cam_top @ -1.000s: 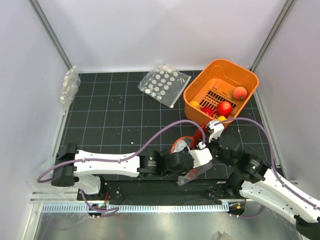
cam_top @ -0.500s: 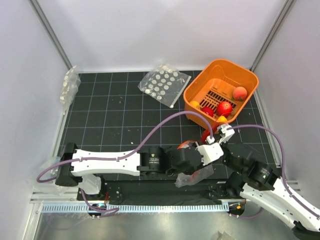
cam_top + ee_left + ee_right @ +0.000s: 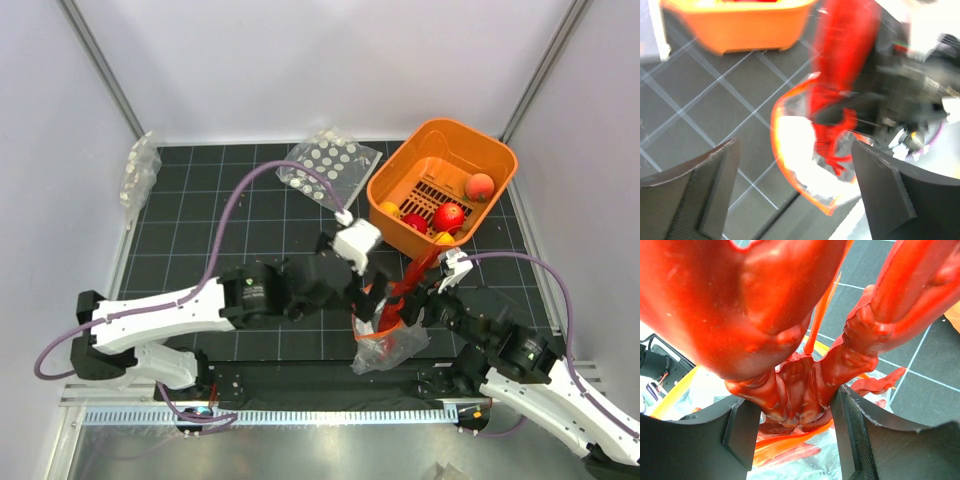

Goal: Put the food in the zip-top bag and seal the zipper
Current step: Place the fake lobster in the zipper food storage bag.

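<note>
The zipper's far end (image 3: 794, 91) lies below my left gripper's open fingers, toward the orange basket, so the left gripper turns and lowers onto that end next.
The clear zip-top bag (image 3: 392, 343) lies near the front edge of the mat, its mouth gaping. Its orange-red zipper (image 3: 776, 131) curves around the opening. My right gripper (image 3: 425, 298) is shut on the food, a red lobster-like piece (image 3: 408, 285), right over the mouth. In the right wrist view the fingers (image 3: 746, 432) pinch the lobster (image 3: 800, 390), and its thin legs hang into the bag (image 3: 805, 467). My left gripper (image 3: 366, 290) stands open just left of the bag, touching nothing. Through its wide jaws I see the bag mouth and the lobster (image 3: 840, 80).
The orange slotted basket (image 3: 400, 172) stands at the back right with red-orange fruit balls (image 3: 450, 215) inside. A clear bag with white discs (image 3: 328, 168) lies behind the left arm. Another clear bag (image 3: 140, 172) sits at the far left wall.
My left gripper has opened, let go of the bag's mouth and pulled back and up to the left. The right gripper still grips the lobster, now with legs in the bag.
</note>
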Controlling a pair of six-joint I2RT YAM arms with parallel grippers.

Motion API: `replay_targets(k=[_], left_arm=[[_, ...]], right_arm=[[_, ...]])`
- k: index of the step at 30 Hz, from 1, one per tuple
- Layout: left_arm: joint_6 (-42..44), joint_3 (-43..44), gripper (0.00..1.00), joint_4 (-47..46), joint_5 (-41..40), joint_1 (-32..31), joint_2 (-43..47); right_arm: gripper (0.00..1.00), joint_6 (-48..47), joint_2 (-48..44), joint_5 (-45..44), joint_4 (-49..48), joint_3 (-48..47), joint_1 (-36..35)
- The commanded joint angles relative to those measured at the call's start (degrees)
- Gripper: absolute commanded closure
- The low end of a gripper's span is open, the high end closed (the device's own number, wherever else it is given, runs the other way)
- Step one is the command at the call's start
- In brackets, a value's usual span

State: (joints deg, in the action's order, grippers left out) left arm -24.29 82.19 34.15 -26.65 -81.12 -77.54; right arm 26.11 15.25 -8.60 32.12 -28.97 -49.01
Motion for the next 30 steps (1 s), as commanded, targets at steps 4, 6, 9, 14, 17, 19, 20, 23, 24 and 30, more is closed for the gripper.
replay_targets(k=[4,6,9,14,17,19,20,23,24,30], left_arm=[[-22.45,-5.91,0.00,1.18,13.89,12.82,1.35],[-22.12,-4.42,0.00,1.18,18.73,14.59,-0.41],[-19.31,0.58,0.00,1.71,21.90,14.94,-5.67],[-16.40,6.03,0.01,2.14,29.89,15.55,-12.88],[-16.66,7.28,0.09,4.25,31.66,16.34,-16.14],[-17.71,6.49,0.14,4.61,32.54,17.66,-16.59],[-18.41,5.10,0.18,4.35,32.54,18.10,-16.68],[-20.35,2.55,0.22,3.03,32.81,20.21,-15.72],[-20.70,2.01,0.22,2.68,32.98,20.56,-15.19],[-21.05,1.66,0.42,2.59,34.56,22.15,-15.71]], right_arm=[[0.98,-0.09,-0.92,0.78,-4.08,-0.38,-0.20],[0.98,-0.44,-1.09,0.69,-4.26,-0.47,-0.20],[0.98,-0.62,-0.92,0.69,-4.26,-0.73,-0.20],[0.98,-0.80,-0.66,0.43,-4.43,-1.35,-0.20],[0.99,-0.80,-0.74,0.69,-5.05,-1.70,-0.20],[0.99,-0.97,-0.74,0.87,-5.49,-1.70,-0.20],[0.99,-1.06,-0.83,0.95,-5.57,-1.70,-0.20],[0.99,-1.32,-0.92,1.39,-5.93,-1.70,-0.20],[0.99,-1.32,-0.92,1.39,-6.01,-1.79,-0.20],[0.99,-2.55,-1.18,1.30,-6.19,-1.88,-0.20]])
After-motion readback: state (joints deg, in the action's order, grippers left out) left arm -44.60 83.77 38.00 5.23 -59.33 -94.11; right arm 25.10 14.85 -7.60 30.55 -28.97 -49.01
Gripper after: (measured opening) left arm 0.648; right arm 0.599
